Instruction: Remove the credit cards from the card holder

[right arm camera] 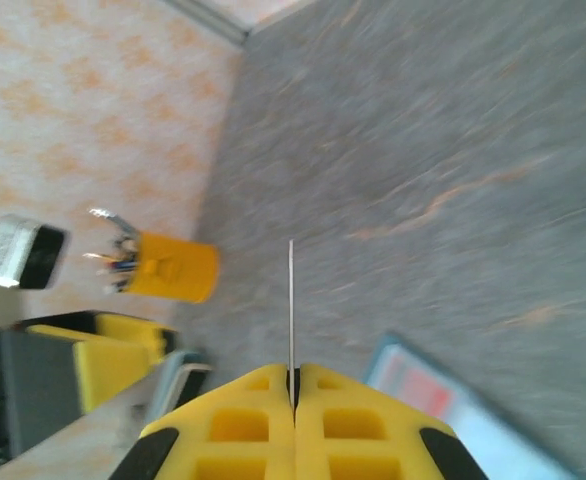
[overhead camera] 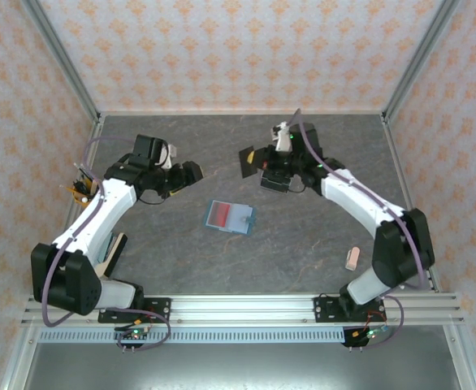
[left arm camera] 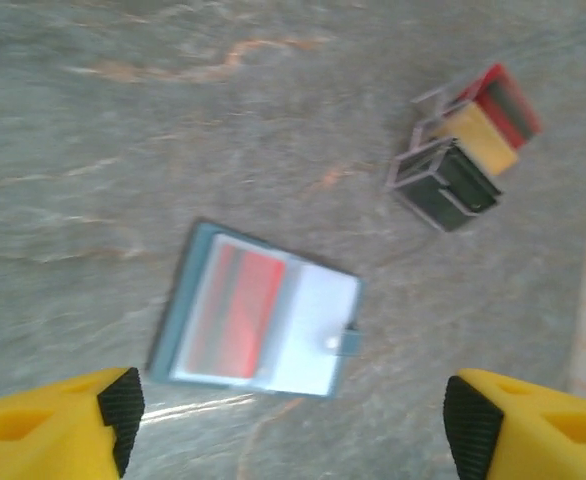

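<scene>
The thin card is dark, and so is the clear-framed thing's dark near section (overhead camera: 276,181), so my right gripper will turn downward next, bring the card down into that section and then let go of it.
The teal card holder (overhead camera: 230,217) lies open on the grey table, a red credit card (overhead camera: 218,214) in its left leaf. In the left wrist view the card holder (left arm camera: 258,320) lies just ahead of my left gripper (left arm camera: 293,420), which hovers above it, open and with nothing in it. That left gripper (overhead camera: 188,175) is up and left of the holder. My right gripper (overhead camera: 259,160) is raised behind the holder, shut on a dark card (overhead camera: 247,161). In the right wrist view that card (right arm camera: 291,300) stands edge-on in the right gripper (right arm camera: 293,385). The holder (right arm camera: 443,400) lies below.
A yellow pen cup (overhead camera: 81,191) stands at the table's left edge. A small pink block (overhead camera: 352,258) lies near the right arm's base. A small clear-framed thing with red, tan and dark parts (left arm camera: 463,150) sits beyond the holder.
</scene>
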Controlling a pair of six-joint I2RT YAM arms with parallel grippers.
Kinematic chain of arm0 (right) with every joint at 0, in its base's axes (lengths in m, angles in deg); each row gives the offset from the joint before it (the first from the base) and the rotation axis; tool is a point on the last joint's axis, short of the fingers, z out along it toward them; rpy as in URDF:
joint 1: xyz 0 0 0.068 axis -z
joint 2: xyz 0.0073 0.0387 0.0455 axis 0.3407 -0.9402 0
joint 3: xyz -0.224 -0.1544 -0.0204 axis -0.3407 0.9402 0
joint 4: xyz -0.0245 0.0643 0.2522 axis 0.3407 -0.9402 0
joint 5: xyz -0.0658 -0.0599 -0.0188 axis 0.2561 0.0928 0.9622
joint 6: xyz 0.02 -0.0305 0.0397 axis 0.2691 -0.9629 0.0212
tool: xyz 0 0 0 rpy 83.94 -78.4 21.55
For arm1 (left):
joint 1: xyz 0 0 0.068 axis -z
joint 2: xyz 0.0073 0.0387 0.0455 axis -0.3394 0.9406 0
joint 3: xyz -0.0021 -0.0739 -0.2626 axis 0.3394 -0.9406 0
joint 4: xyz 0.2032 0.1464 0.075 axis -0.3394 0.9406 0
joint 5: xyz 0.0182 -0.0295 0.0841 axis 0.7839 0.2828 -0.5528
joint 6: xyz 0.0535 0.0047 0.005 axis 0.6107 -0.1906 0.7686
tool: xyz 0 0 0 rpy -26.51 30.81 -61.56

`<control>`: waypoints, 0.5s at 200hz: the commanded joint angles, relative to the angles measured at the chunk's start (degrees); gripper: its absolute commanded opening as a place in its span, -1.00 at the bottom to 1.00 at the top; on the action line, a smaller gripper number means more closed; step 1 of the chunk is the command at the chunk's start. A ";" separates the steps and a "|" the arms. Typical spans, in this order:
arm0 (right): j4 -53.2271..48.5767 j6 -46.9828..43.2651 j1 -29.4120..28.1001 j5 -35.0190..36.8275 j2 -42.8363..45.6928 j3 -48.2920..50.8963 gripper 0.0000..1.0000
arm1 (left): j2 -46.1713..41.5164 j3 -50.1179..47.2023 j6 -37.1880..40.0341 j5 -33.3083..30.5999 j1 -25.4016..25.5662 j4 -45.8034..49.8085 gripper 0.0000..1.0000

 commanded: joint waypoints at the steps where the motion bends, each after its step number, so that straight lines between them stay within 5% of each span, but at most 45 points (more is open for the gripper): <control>1: -16.12 -20.16 3.90 9.22 3.69 -2.05 -1.00 | -3.51 2.31 8.76 -10.46 -0.18 9.43 0.78; 42: -22.02 -37.39 6.34 13.23 4.00 -4.78 -1.00 | -5.51 2.13 12.34 -16.98 -0.13 11.02 1.00; 100: -28.08 -57.48 6.45 15.12 -5.86 -14.61 -1.00 | -6.15 1.48 12.99 -17.54 -0.14 11.11 1.00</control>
